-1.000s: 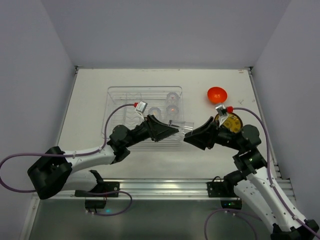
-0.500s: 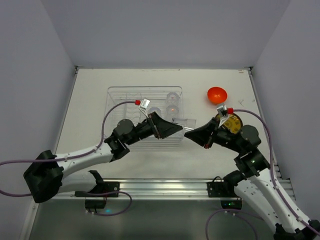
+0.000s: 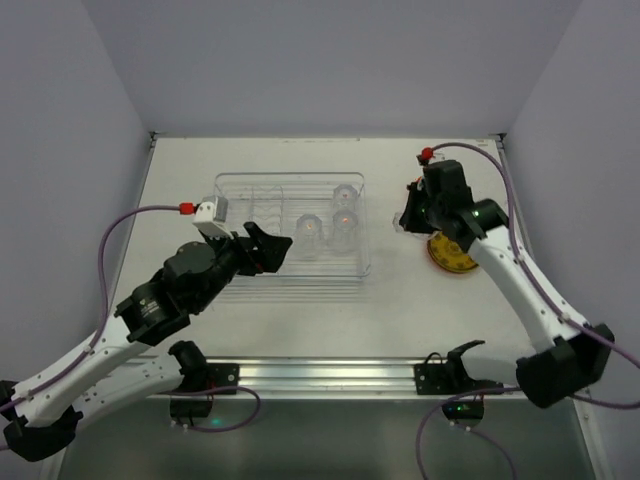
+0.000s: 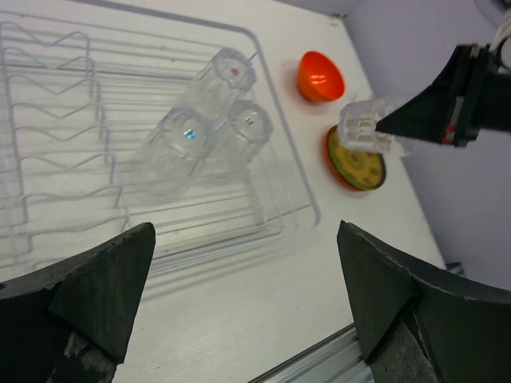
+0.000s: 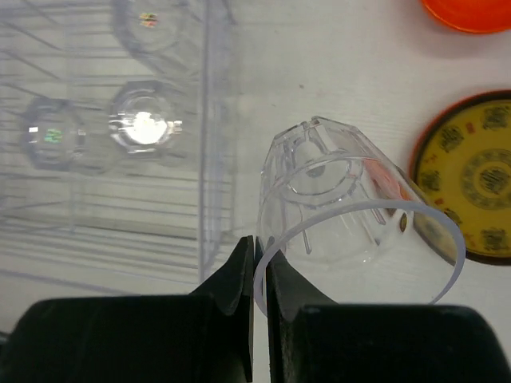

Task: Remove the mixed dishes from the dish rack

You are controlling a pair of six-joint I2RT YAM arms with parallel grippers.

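I will lower the fourth clear glass with my right gripper next, outward into the gap between the rack's side and the orange bowl point(image 4: 319, 76), because the table is bare there.
The clear dish rack point(image 3: 230, 195) holds three clear glasses point(image 3: 344, 196), also seen in the left wrist view point(image 4: 184, 136). My left gripper point(image 3: 272, 246) hangs open and empty over the rack's near edge point(image 4: 247, 239). My right gripper point(image 3: 406, 218) is shut on the rim of a fourth clear glass point(image 5: 351, 199), held tilted above the table right of the rack; that glass also shows in the left wrist view point(image 4: 366, 126). The patterned yellow plate point(image 3: 452, 254) lies on an orange plate. The orange bowl point(image 4: 319, 76) sits beyond it, hidden by my right arm in the top view.
The rack's wire dividers point(image 4: 56, 128) on its left side hold no dishes. The rack's right wall point(image 5: 211, 120) stands just left of the held glass. A metal rail point(image 3: 330, 372) runs along the table's near edge. Grey walls close in three sides.
The left gripper has let go of the glass and pulled back to the left. The right gripper has taken the glass and swung it back and right, toward the bowl and plate.
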